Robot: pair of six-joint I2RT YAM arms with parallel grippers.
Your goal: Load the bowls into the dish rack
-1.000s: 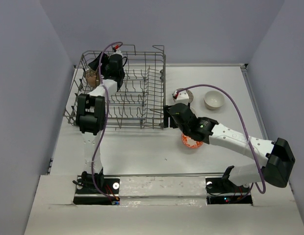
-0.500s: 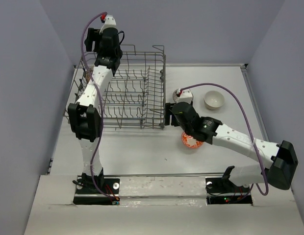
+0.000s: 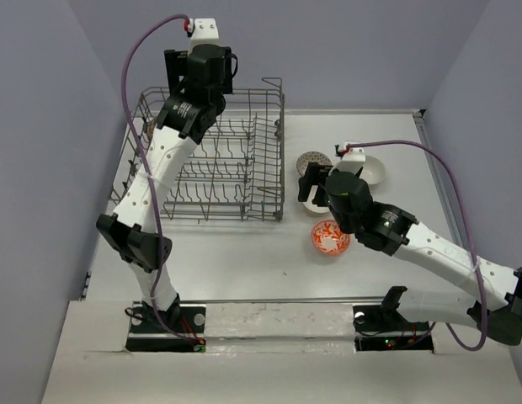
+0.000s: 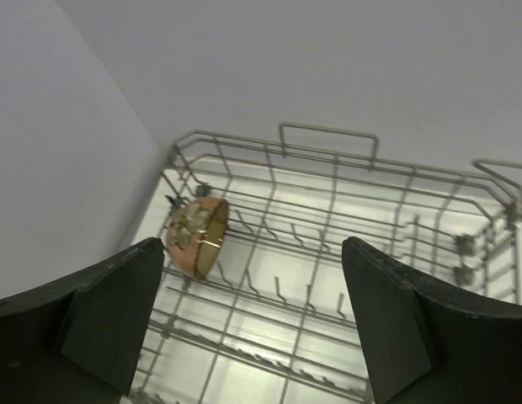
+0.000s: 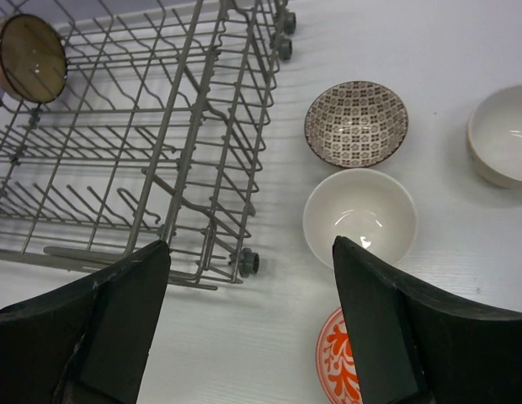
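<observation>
I will next move my right gripper to the right in the top view, then lower it onto the second white bowl's rim away from the rack, where the table is clear.
The grey wire dish rack stands at the far left. The brown bowl stands on edge between tines in its far left corner, also in the right wrist view. My left gripper is open and empty, raised above the rack's far end. On the table right of the rack lie the grey-patterned bowl, a white bowl, a second white bowl and the orange-red bowl. My right gripper is open and empty, above the table between the rack's near right corner and these bowls.
Grey walls close the table on the left, back and right. The rack's raised side with a small wheel at its corner stands just left of the bowls. My right arm crosses the near right of the table.
My left gripper has risen from the rack's far left corner, leaving the brown bowl standing there. My right gripper has moved right and back, from the rack's corner towards the bowls.
</observation>
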